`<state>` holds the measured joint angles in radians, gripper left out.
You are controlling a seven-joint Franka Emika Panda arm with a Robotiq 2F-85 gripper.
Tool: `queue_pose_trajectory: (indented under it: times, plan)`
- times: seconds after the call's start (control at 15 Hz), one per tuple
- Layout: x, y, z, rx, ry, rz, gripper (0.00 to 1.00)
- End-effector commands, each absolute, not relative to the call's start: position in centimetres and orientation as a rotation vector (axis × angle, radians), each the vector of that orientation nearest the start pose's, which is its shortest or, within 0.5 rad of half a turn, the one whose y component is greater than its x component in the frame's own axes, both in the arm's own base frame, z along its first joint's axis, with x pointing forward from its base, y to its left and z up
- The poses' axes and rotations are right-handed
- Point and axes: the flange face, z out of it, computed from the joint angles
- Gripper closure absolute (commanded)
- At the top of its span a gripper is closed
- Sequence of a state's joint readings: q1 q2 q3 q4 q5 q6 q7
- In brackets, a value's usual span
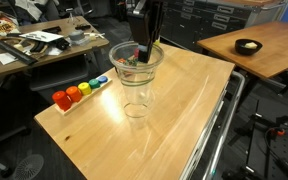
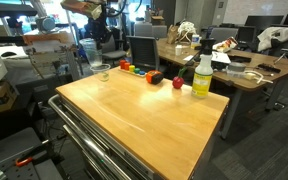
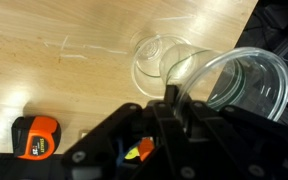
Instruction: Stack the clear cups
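I need to lower the held cup down into the opening of the standing cup [image 1: 137, 97] [image 3: 160, 58] next with my gripper and let go of the held cup's rim, because the held cup is still hanging above it.
My gripper [image 1: 144, 42] is shut on the rim of a clear cup [image 1: 136, 62] and holds it tilted just above a second clear cup [image 1: 136, 104] that stands on the wooden table [image 1: 174, 120]. In the wrist view my fingers [image 3: 170, 100] pinch the wall of the held cup [image 3: 252, 85], and the standing cup [image 3: 160, 58] is just beyond it. I cannot make out a separate third cup; it may sit inside the standing one. In an exterior view the cups [image 2: 101, 71] are small at the table's far left corner.
A row of coloured blocks [image 1: 81, 90] lies along one table edge; an orange block [image 3: 34, 137] shows in the wrist view. A yellow-green bottle [image 2: 202, 76] stands at another edge. A black bowl [image 1: 248, 45] sits on a separate table.
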<state>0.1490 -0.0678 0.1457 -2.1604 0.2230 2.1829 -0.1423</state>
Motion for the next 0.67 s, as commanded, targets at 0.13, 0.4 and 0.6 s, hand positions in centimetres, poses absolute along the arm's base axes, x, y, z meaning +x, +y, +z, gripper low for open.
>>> queue_pose_trajectory:
  times: [0.13,0.4,0.6]
  plan:
    - [50.3,16.4,43.3,-2.885,-0.513,-0.183,0.99]
    - [50.6,16.3,42.1,-2.881,-0.523,-0.169,0.99]
    - [51.0,16.2,41.5,-2.871,-0.528,-0.173,0.99]
